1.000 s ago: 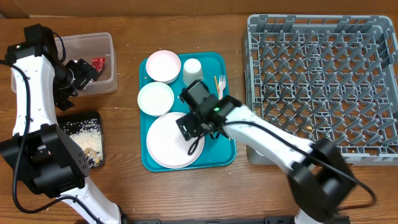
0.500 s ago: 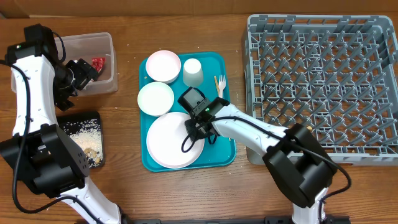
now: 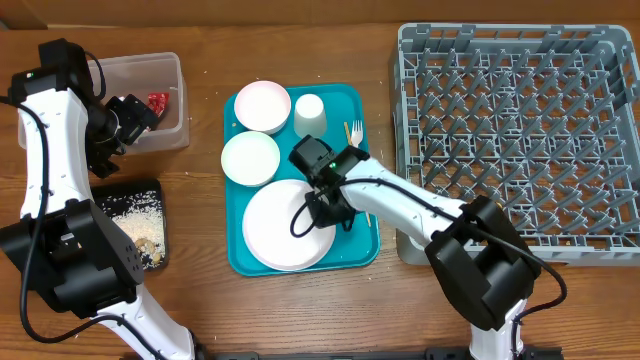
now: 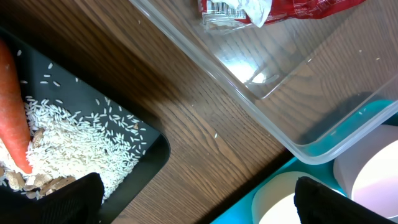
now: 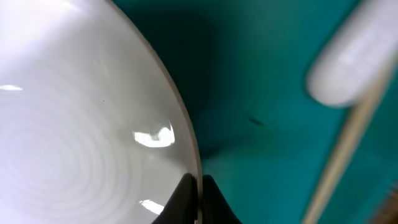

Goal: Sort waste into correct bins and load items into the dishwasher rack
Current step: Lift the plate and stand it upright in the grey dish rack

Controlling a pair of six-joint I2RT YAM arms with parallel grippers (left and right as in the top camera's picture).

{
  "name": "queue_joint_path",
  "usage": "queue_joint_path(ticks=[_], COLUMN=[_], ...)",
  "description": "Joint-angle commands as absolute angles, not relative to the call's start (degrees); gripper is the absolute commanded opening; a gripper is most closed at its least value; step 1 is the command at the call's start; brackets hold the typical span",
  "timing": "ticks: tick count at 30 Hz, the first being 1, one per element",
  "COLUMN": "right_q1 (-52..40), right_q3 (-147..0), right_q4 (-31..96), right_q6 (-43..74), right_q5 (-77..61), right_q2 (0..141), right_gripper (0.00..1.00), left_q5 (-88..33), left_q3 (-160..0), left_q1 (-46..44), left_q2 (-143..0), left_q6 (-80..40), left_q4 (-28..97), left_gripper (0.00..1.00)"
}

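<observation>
My right gripper lifts the plate (image 3: 280, 232) next and carries it outward, to the right in the overhead view, to release it on the rack's far wires, which stand empty.
The large white plate (image 3: 280, 232) lies at the near end of the teal tray (image 3: 362, 243). My right gripper (image 3: 329, 209) is shut on its right rim, and the right wrist view shows both fingertips pinching the plate (image 5: 81, 124) edge, with the right gripper (image 5: 198, 188) low in the frame. My left gripper (image 3: 131, 114) hangs open over the table beside the clear tub (image 3: 181, 125), holding nothing. Its fingers (image 4: 59, 200) frame bare wood. The red wrapper (image 3: 158, 101) lies in the tub. The black tray (image 3: 150, 190) holds rice (image 4: 81, 140) and an orange carrot (image 4: 12, 106).
Two white bowls (image 3: 262, 106) (image 3: 250, 158), a cup (image 3: 309, 113), a fork (image 3: 356, 130) and a thin wooden stick (image 5: 348, 146) share the teal tray. The grey dishwasher rack (image 3: 515, 140) stands at the right, close to the tray's edge.
My right gripper has closed on the plate's right rim, and the plate has shifted slightly to the right. The left arm has not moved.
</observation>
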State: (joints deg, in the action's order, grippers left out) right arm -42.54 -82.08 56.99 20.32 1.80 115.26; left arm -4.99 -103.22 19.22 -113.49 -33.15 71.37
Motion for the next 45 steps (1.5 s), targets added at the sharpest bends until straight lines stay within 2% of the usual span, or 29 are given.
queue_joint_path(ticks=[1, 8, 16, 23, 28, 30, 32, 37, 45], right_q1=[-41.34, -38.65, -26.83, -9.54, 3.22, 7.66, 10.55, 15.22, 15.70], right_q3=[-86.78, -95.90, -102.65, -102.72, -102.61, -102.61, -102.61, -102.59, -102.59], right_q4=[62.54, 75.42, 75.37, 66.63, 55.00, 50.30, 47.94, 41.54, 32.99], right_q6=[19.70, 19.53, 16.29, 12.75, 9.50, 3.27, -2.55, -6.57, -17.12], right_q5=[8.82, 22.55, 30.46, 42.15, 41.76, 36.77, 32.77, 32.01, 34.81], right_q2=[115.42, 109.80, 100.64, 98.15, 99.85, 101.14, 102.52, 106.76, 112.22], right_gripper=[0.04, 0.04, 0.04, 0.04, 0.04, 0.04, 0.04, 0.04, 0.04], left_q5=[-5.41, -5.41, -5.41, -5.41, -5.41, -5.41, -5.41, -5.41, -5.41], left_q3=[-103.35, -103.35, -103.35, -103.35, -103.35, -103.35, -103.35, -103.35, -103.35], left_q1=[19.11, 19.11, 19.11, 19.11, 19.11, 19.11, 19.11, 19.11, 19.11], left_q2=[-113.12, -113.12, -113.12, -113.12, -113.12, -113.12, -113.12, -113.12, -113.12], left_q6=[-34.30, -34.30, -34.30, -34.30, -34.30, -34.30, -34.30, -34.30, -34.30], left_q4=[71.53, 71.53, 71.53, 71.53, 71.53, 71.53, 71.53, 71.53, 71.53], left_gripper=[1.00, 1.00, 1.00, 1.00, 1.00, 1.00, 1.00, 1.00, 1.00])
